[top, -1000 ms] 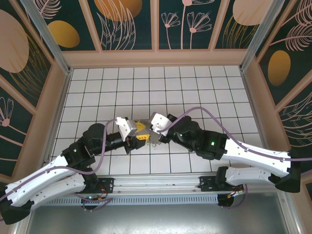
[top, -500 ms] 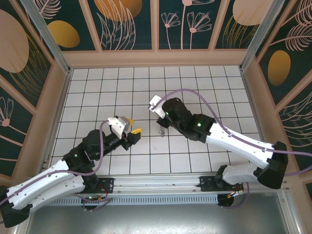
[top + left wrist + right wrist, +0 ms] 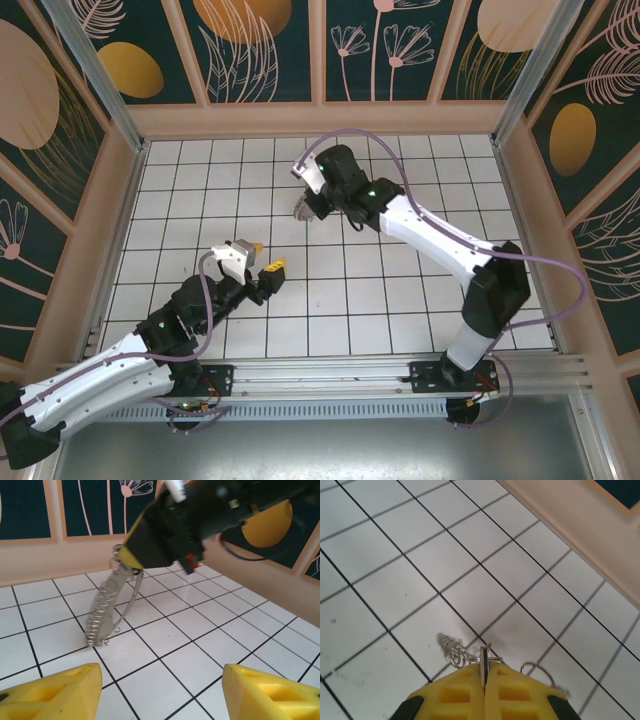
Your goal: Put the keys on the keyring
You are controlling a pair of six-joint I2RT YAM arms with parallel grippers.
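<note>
My right gripper should next go back and down and release the keyring's flat piece on the bare middle tiles, below it and closer to my base.
My right gripper (image 3: 309,204) is stretched out over the far middle tiles, shut on a thin flat strip of the keyring (image 3: 483,664). The keyring (image 3: 106,611) is a flat silvery plate with a large hole and small wire rings along its edge. It hangs from the yellow fingers (image 3: 134,551), and its lower end hangs clear of the floor. Small wire rings (image 3: 452,649) show beside the fingertips. My left gripper (image 3: 265,258) hovers open nearer the front, with nothing between its yellow fingers (image 3: 55,692). I cannot make out the dark keys; a small red spot (image 3: 189,558) sits under the right gripper.
White tiled floor (image 3: 400,290) with black grid lines, closed in by beige walls (image 3: 320,118) and patterned panels. The right arm (image 3: 440,240) reaches diagonally across the right half of the floor.
The right arm has swung from the middle of the floor to the far tiles, taking the keyring with it. The left gripper has drawn back from it and stands open.
</note>
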